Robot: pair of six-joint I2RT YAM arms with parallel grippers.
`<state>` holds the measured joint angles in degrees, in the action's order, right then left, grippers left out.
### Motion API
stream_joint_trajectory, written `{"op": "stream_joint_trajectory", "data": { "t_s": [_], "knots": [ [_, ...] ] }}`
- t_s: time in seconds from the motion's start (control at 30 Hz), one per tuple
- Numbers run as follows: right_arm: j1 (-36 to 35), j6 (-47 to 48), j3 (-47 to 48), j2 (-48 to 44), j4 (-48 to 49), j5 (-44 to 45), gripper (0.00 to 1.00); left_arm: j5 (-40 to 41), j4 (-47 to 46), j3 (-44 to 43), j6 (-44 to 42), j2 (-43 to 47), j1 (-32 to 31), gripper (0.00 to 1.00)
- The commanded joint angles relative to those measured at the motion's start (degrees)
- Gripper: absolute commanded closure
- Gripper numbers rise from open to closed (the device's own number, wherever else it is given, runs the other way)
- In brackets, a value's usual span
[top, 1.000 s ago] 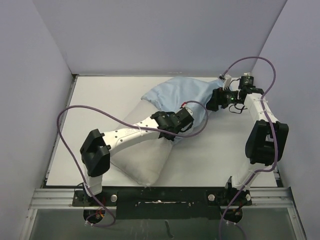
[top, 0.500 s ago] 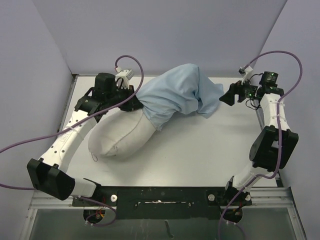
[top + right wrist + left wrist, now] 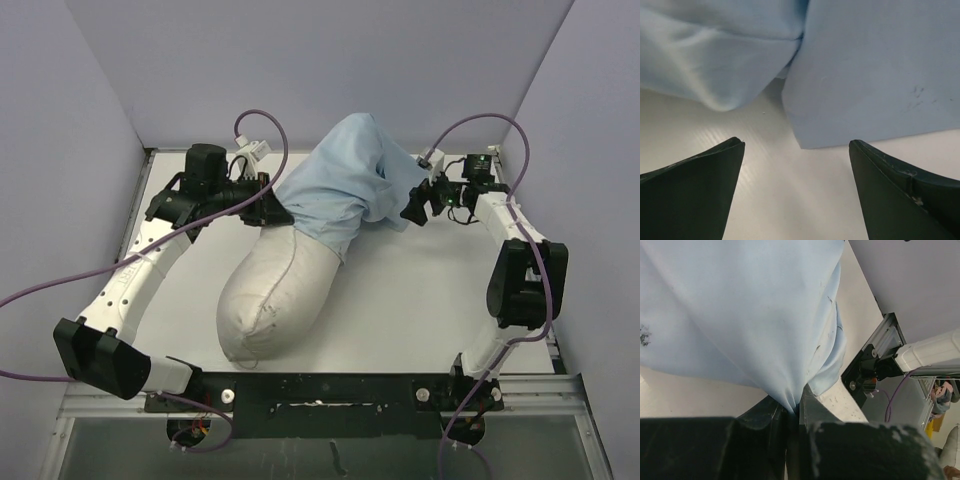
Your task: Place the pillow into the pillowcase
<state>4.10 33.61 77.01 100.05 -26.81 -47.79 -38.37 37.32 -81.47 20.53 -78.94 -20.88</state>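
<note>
The pillow's bare end lies near the bar, so my left gripper should next pull the pillowcase's edge outward, toward the far wall, and release it there.
The off-white pillow [image 3: 275,295] lies slanted on the table, its far end inside the light blue pillowcase [image 3: 350,185], which is bunched up over it. My left gripper [image 3: 278,212] is shut on the pillowcase's left edge; in the left wrist view the blue pillowcase [image 3: 750,315] is pinched between the jaws of the gripper [image 3: 794,412]. My right gripper [image 3: 410,212] stands open just right of the pillowcase's loose right end. In the right wrist view a corner of the pillowcase [image 3: 865,80] lies on the table ahead of the open gripper [image 3: 797,147], apart from both fingers.
Grey walls enclose the white table [image 3: 420,300] on three sides. A metal rail [image 3: 320,385] runs along the near edge with both arm bases. Purple cables loop over each arm.
The pillow has swung so its bare end points toward the near edge. The pillowcase is pulled taller. My right gripper has moved left toward the cloth and opened wider.
</note>
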Motion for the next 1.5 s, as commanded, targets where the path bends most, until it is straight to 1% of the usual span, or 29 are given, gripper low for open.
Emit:
{"op": "stream_joint_trajectory", "data": {
  "t_s": [0.0, 0.2, 0.27, 0.33, 0.4, 0.43, 0.47, 0.5, 0.53, 0.6, 0.67, 0.73, 0.87, 0.97, 1.03, 1.07, 1.1, 1.13, 1.2, 1.23, 1.3, 1.33, 1.37, 1.4, 1.47],
  "knots": [
    [-1.18, -7.87, 3.24, 4.77, 12.47, 6.82, 0.12, -7.15, -8.15, -3.78, 1.67, 0.76, 0.73, 1.00],
    [-4.85, -12.29, 8.95, 11.87, 16.17, 8.62, 0.13, -8.56, -8.57, -1.43, 2.26, 1.44, 1.59, 1.00],
    [-5.42, -15.21, 11.17, 13.90, 17.45, 9.91, 0.17, -8.91, -8.61, -0.56, 2.49, 1.97, 2.02, 1.00],
    [-5.49, -17.62, 13.22, 15.50, 17.39, 10.91, 0.25, -9.19, -8.45, 0.31, 2.58, 2.54, 2.44, 1.00],
    [-4.91, -18.89, 14.23, 15.60, 16.79, 10.72, 0.45, -9.18, -8.19, 1.04, 2.50, 3.11, 3.02, 1.00],
    [-4.36, -19.27, 14.30, 14.90, 16.66, 10.20, 0.59, -9.18, -7.96, 1.44, 2.42, 3.38, 3.43, 1.00],
    [-3.65, -19.22, 14.30, 13.69, 16.31, 9.56, 0.80, -9.21, -7.78, 1.75, 2.29, 3.68, 3.89, 1.00],
    [-2.87, -18.91, 14.20, 12.32, 15.81, 9.26, 0.97, -9.22, -7.48, 2.03, 2.09, 3.97, 4.30, 1.00],
    [-1.79, -18.73, 14.18, 10.46, 15.30, 9.28, 1.00, -9.33, -7.14, 2.10, 1.97, 4.05, 4.74, 1.00],
    [1.10, -17.06, 16.88, 7.72, 10.64, 9.02, 1.00, -9.83, -6.15, 1.79, 1.68, 3.99, 5.13, 1.00],
    [3.83, -14.22, 22.29, 6.03, 3.71, 5.71, 1.00, -11.25, -5.66, 1.06, 1.45, 3.45, 5.21, 1.00],
    [6.48, -11.73, 26.93, 3.91, -0.74, 1.95, 1.00, -12.96, -5.45, 0.19, 1.30, 2.43, 5.15, 1.00],
    [8.68, -5.52, 37.85, 0.51, -10.33, -2.62, 1.00, -17.97, -4.92, -3.61, 0.87, -1.96, 5.18, 1.00],
    [8.67, -3.68, 42.93, -1.35, -12.93, -4.53, 1.00, -22.91, -5.74, -6.96, 0.61, -5.83, 5.15, 1.00],
    [8.64, -6.42, 44.61, -1.45, -11.30, -4.10, 1.00, -26.87, -8.96, -8.01, 0.91, -8.88, 5.76, 1.00],
    [8.65, -8.85, 44.55, -1.27, -9.67, -2.77, 1.00, -28.34, -12.71, -7.92, 2.94, -10.63, 6.56, 1.00],
    [8.54, -11.32, 43.87, -0.72, -7.17, -0.20, 0.97, -29.55, -17.91, -7.28, 6.31, -12.45, 7.24, 1.00],
    [8.12, -14.22, 42.95, -0.27, -4.55, 4.40, 0.92, -30.87, -24.80, -6.54, 10.59, -14.62, 7.91, 1.00],
    [6.78, -15.94, 42.20, 2.33, -1.50, 13.87, 0.90, -32.20, -36.66, -5.88, 18.71, -20.17, 8.22, 1.00],
    [6.24, -16.18, 42.58, 3.92, -0.59, 19.01, 0.85, -31.67, -38.98, -6.70, 21.33, -23.31, 8.30, 1.00],
    [5.76, -17.95, 45.18, 7.63, 0.44, 29.05, 0.72, -29.25, -38.14, -9.99, 24.60, -29.69, 8.23, 1.00],
    [5.85, -18.45, 48.13, 9.50, -0.70, 32.50, 0.70, -26.37, -33.62, -13.34, 24.90, -32.40, 8.27, 1.00],
    [6.13, -18.82, 51.02, 11.25, -2.39, 33.27, 0.68, -24.23, -29.16, -16.33, 23.61, -34.90, 8.15, 1.00],
    [6.50, -19.08, 52.78, 12.00, -3.39, 32.82, 0.63, -21.19, -24.00, -19.20, 21.63, -36.86, 8.04, 1.00],
    [7.10, -18.88, 52.12, 10.82, -2.89, 30.71, 0.52, -15.38, -16.79, -23.70, 18.17, -39.30, 7.72, 1.00]
  ]
}}
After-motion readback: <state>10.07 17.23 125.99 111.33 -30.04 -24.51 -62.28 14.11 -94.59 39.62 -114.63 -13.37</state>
